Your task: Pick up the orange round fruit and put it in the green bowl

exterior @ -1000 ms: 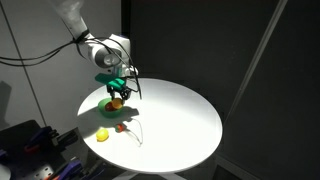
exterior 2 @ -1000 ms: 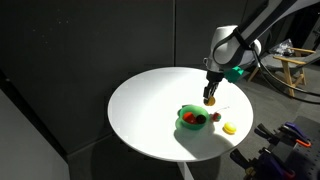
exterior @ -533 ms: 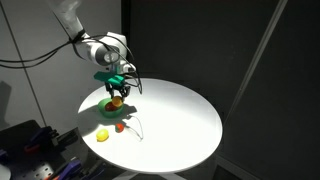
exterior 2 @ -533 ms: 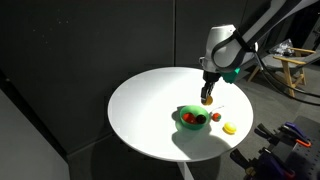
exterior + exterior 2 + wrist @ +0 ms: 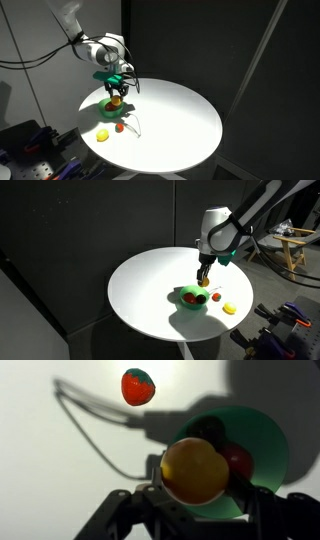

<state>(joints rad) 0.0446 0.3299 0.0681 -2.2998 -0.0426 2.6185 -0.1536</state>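
Note:
The green bowl lies below, so my gripper will next go down a little toward the bowl's open inside and let go of the orange round fruit (image 5: 203, 280).
My gripper (image 5: 196, 488) is shut on the orange round fruit (image 5: 194, 470) and holds it in the air just above the green bowl (image 5: 262, 440). In both exterior views the fruit (image 5: 203, 280) (image 5: 116, 99) hangs over the bowl (image 5: 188, 292) (image 5: 108, 104) on the round white table. A dark red piece (image 5: 238, 460) lies inside the bowl, partly hidden by the fruit.
A small red strawberry-like piece (image 5: 138, 386) lies on the table beside the bowl, also seen in an exterior view (image 5: 120, 127). A paler yellow fruit (image 5: 230, 308) (image 5: 102, 134) lies near the table edge (image 5: 150, 330). A thin cable (image 5: 90, 430) shadow loops across the tabletop.
The gripper with the orange fruit has moved slightly sideways over the bowl.

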